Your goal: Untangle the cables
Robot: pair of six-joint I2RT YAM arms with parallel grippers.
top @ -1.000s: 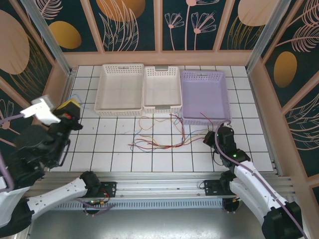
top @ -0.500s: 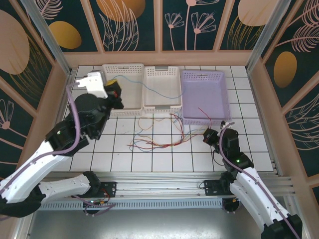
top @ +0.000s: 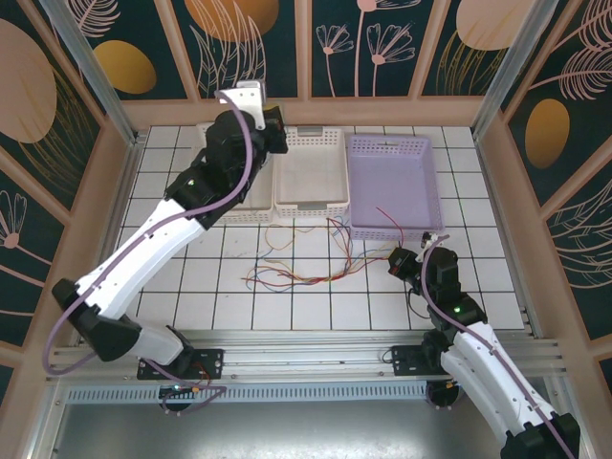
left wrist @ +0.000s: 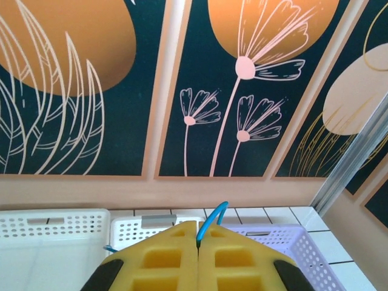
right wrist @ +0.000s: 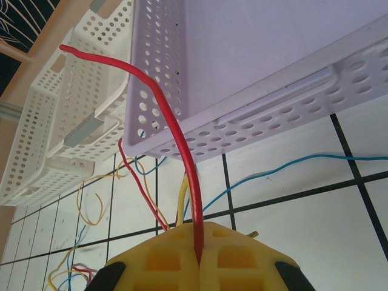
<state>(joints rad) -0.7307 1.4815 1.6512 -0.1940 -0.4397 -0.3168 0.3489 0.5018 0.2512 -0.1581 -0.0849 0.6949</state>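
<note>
The bottom of the smaller white basket (top: 312, 174) (left wrist: 134, 230) is below my left gripper, toward the purple basket, so my left gripper will move down over the basket next and release the blue cable inside.
The cables (top: 306, 268) lie in a loose tangle of thin red, yellow and blue wires on the white tiles in front of the baskets. My left gripper (top: 271, 132) is raised at the back over the baskets. In the left wrist view its yellow fingertips (left wrist: 198, 227) are shut on a blue cable (left wrist: 213, 215) that loops up between them. My right gripper (top: 400, 260) sits low beside the tangle's right end. In the right wrist view it (right wrist: 199, 257) is shut on a red cable (right wrist: 176, 133) that arches up in front of the purple basket. More yellow (right wrist: 85, 212) and blue (right wrist: 285, 170) wires lie on the tiles.
Three baskets stand in a row at the back: a white one (top: 229, 217) on the left, a smaller white one (top: 311, 208) in the middle and a purple one (top: 394, 231) on the right. Patterned walls enclose the table on three sides.
My left arm has swung from the far left up and across to the back, over the baskets, with the blue cable in its grip. My right gripper has shifted slightly with the red cable.
</note>
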